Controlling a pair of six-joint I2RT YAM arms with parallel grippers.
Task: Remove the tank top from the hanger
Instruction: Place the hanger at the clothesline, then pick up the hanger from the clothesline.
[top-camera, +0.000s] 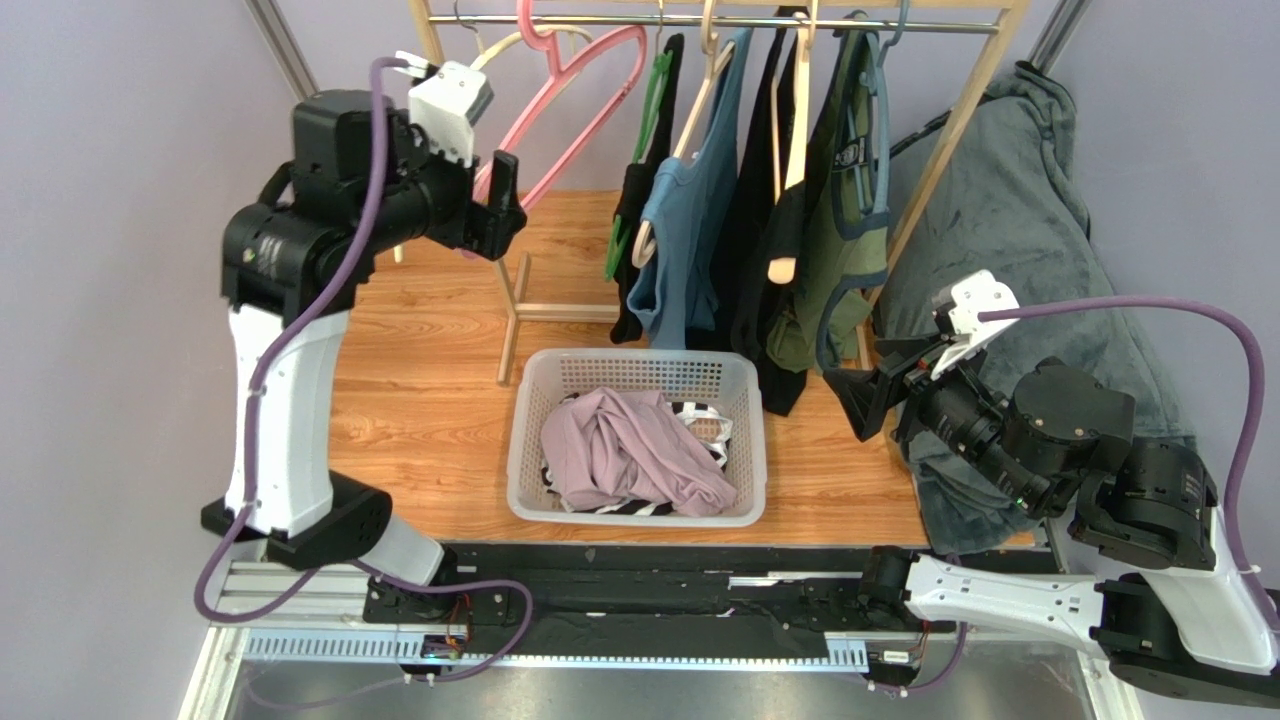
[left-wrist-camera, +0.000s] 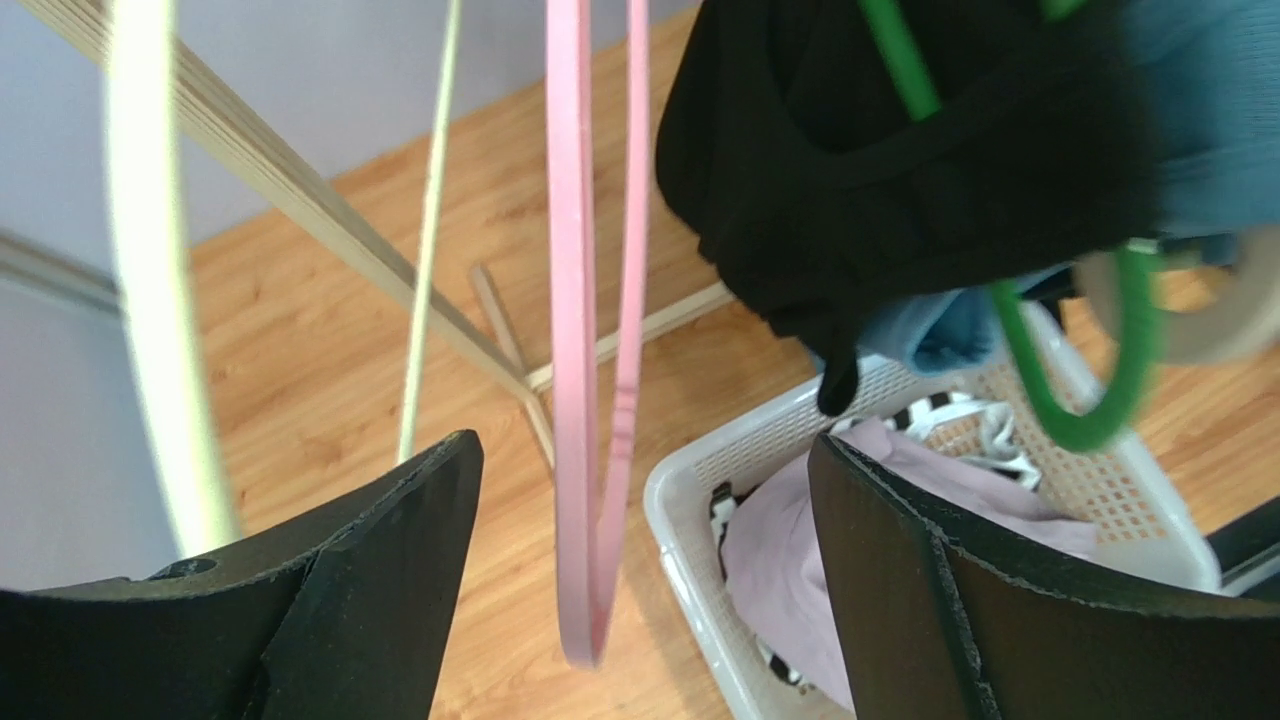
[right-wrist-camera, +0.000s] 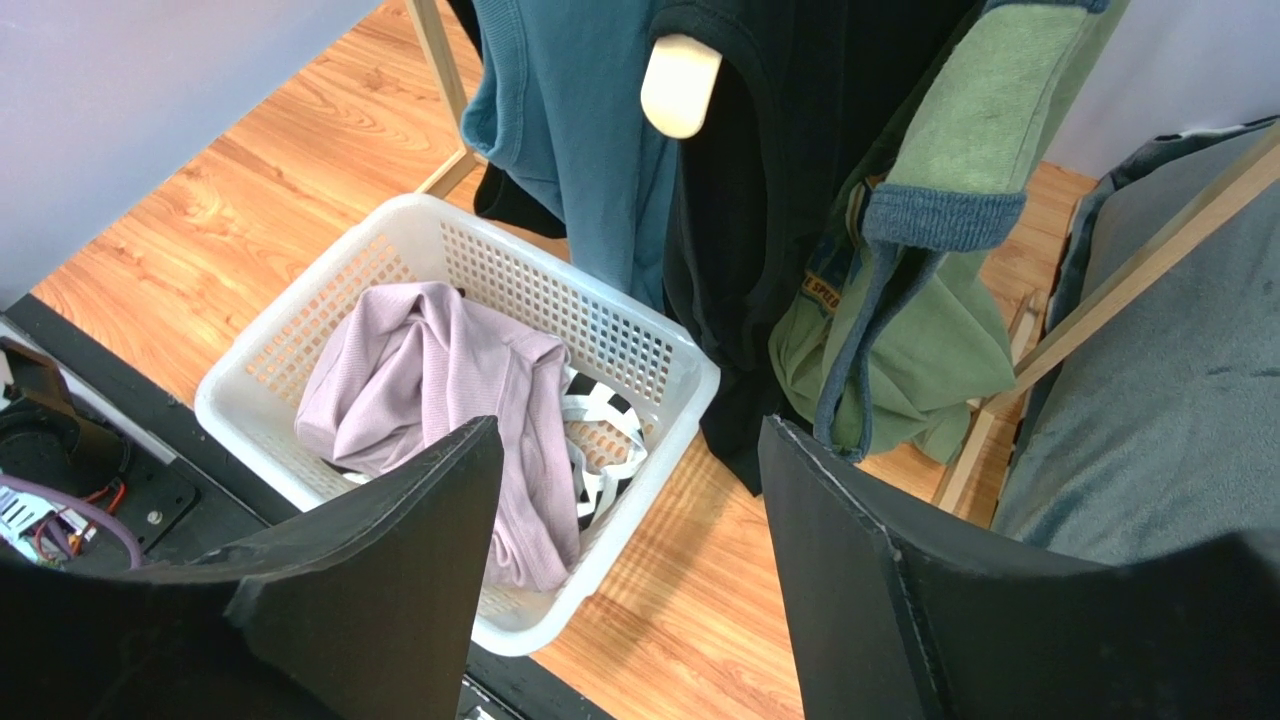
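Note:
I will next move my left gripper to the right in the top view, onto the black garment on the green hanger, because the pink hanger is already bare.
A bare pink hanger hangs from the rack's rail. Its lower loop shows blurred between the fingers of my open left gripper, touching neither. That gripper is raised at the rack's left end. A lilac tank top lies crumpled in the white basket, over a black-and-white striped cloth. Right of the basket, my right gripper is open and empty. In its wrist view the gripper is above the basket's rim, with the lilac top below.
Several garments still hang on the rail: a black one on a green hanger, a blue top, a black one and a green one. A grey cloth drapes at the right. The rack's wooden legs stand behind the basket.

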